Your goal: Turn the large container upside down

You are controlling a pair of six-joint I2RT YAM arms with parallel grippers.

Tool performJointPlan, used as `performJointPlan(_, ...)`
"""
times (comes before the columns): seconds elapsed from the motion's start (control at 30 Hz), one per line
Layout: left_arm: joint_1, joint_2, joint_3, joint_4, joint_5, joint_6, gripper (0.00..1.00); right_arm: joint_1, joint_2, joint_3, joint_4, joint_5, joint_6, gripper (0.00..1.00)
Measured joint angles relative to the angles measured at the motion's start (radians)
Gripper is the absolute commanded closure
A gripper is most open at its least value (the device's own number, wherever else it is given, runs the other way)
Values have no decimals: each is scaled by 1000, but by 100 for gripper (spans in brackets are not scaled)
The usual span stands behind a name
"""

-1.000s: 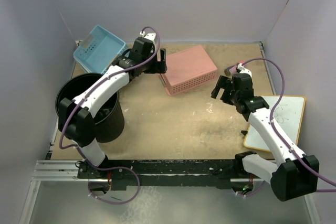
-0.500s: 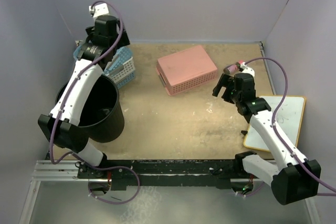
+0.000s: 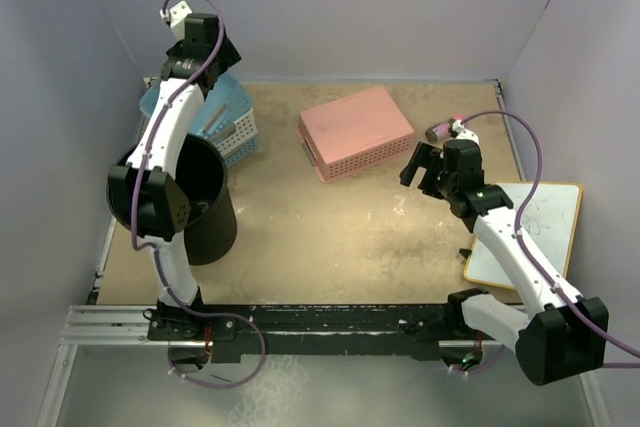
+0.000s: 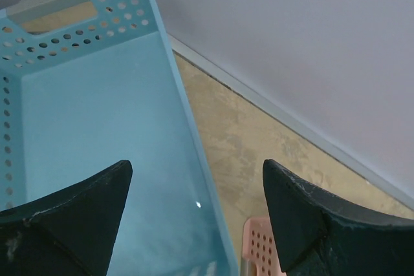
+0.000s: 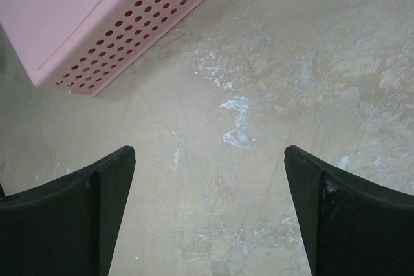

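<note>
The left gripper needs to go down next onto the light blue basket's long rim (image 4: pixel 208 185) facing the far wall, since that rim runs between the open fingers in the wrist view.
The large container (image 3: pixel 212 227) is a tall black round bin. It stands upright, mouth up, at the table's left near side, and my left arm's elbow crosses over its rim. My left gripper (image 3: pixel 212 59) is open and empty, raised high at the far left corner above a light blue perforated basket (image 3: pixel 228 125). In the left wrist view the open gripper (image 4: pixel 197 214) looks down into that basket (image 4: pixel 97 153). My right gripper (image 3: pixel 424 169) is open and empty, right of centre over bare table, which also shows between its jaws in the right wrist view (image 5: pixel 210 205).
A pink perforated basket (image 3: pixel 355 132) lies upside down at the far centre; its corner shows in the right wrist view (image 5: pixel 97 11) and the left wrist view (image 4: pixel 259 250). A whiteboard (image 3: pixel 530 237) lies at the right edge. Walls enclose the table on three sides.
My left arm has swung from the pink basket's left end back to the far left corner and risen. The blue basket has stayed where it was. The right arm has barely moved.
</note>
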Motion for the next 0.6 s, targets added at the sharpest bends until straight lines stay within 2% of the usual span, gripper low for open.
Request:
performJointPlan(0.13, 30, 121, 105, -21, -1, -34, 38, 0, -13, -10, -5, -14, 8, 1)
performJointPlan(0.23, 37, 162, 114, -28, 18, -42, 50, 0, -27, -23, -14, -18, 11, 1)
performJointPlan(0.43, 38, 176, 111, -28, 90, -41, 76, 0, -39, -34, -26, -18, 14, 1)
performJointPlan(0.53, 38, 172, 103, -7, 116, -37, 96, 0, -39, -34, -26, -18, 18, 1)
performJointPlan(0.57, 37, 166, 96, -2, 121, -36, 100, 0, -39, -34, -26, -18, 18, 1)
performJointPlan(0.6, 37, 159, 92, -6, 124, -37, 100, 0, -39, -34, -26, -18, 20, 1)
